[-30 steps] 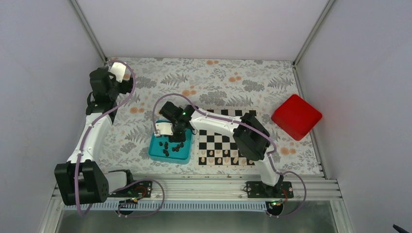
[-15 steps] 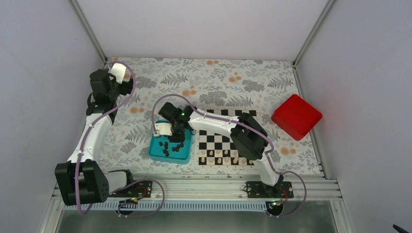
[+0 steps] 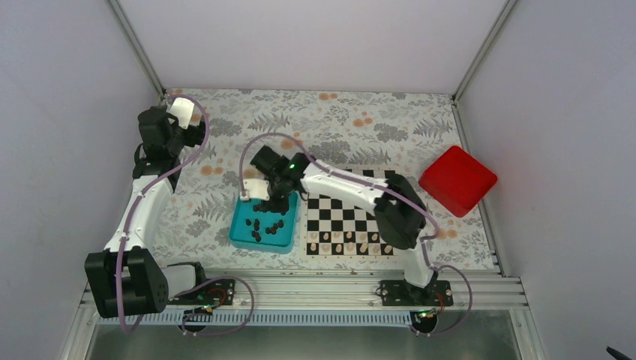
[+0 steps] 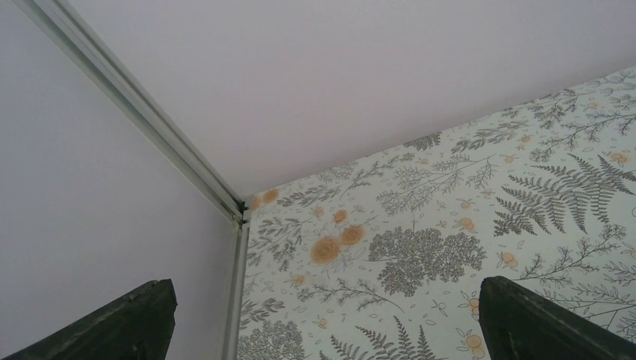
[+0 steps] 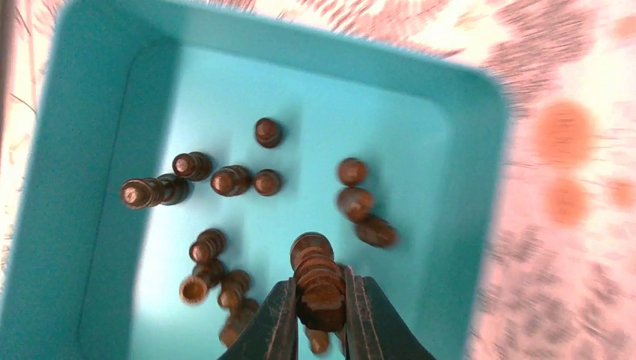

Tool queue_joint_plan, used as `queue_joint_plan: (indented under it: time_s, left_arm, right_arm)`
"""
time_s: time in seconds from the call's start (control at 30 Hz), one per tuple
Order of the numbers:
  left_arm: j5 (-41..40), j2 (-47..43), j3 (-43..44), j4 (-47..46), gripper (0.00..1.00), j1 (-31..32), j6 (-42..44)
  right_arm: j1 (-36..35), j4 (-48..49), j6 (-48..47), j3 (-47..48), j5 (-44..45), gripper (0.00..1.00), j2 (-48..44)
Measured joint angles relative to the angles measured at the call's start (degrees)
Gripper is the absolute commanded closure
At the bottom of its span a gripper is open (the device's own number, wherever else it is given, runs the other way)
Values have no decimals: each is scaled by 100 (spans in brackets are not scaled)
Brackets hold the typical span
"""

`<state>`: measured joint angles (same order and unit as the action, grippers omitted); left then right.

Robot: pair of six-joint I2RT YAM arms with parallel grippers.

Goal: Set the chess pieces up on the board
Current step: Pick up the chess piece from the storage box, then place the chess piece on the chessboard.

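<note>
The board's far row [image 3: 358,172] is to the right of my right gripper in the top view and is clear of pale pieces. Next I will carry the dark piece across, lower it and release it.
Several dark chess pieces [image 5: 225,180] lie loose in a teal tray [image 5: 82,187]. My right gripper [image 5: 321,300] is shut on one dark chess piece [image 5: 319,281], holding it by its sides above the tray floor. From above, that right gripper [image 3: 271,196] hangs over the tray's far edge, just left of the chequered board [image 3: 349,196]. Wide open and empty, my left gripper [image 4: 322,307] points at the table's far left corner, well away from both tray and board.
Pale chess pieces [image 3: 345,244] fill the board's near rows. A red box [image 3: 457,180] sits to the right of the board. The teal tray [image 3: 244,234] stands against the board's left side. Walls close the table at back and sides.
My right gripper has shut on a dark piece in the tray and risen with it, drifting toward the tray's far edge. The left arm has stayed still.
</note>
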<state>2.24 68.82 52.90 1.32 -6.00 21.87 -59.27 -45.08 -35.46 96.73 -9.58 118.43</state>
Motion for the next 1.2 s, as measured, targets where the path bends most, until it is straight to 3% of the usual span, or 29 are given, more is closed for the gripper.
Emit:
queue_joint_plan:
  time_s: [0.13,0.3,0.57,0.93,1.2]
  left_arm:
    - [15,-31,0,0,0,0,0]
    - [44,-52,0,0,0,0,0]
    - [98,-52,0,0,0,-2,0]
    - [105,-52,0,2,0,-2,0]
    - [131,-52,0,4,0,-2,0]
  right_arm:
    - [402,-216,22,162,-153,96,-693]
    - [1679,-238,15,229,-236,96,-1633]
    - [3359,-120,-74,-361,-175,96,-1786]
    - [4133,136,-247,-1023,-214,96,-1329]
    - [4291,367,-267,-1381,-210,96,-1292]
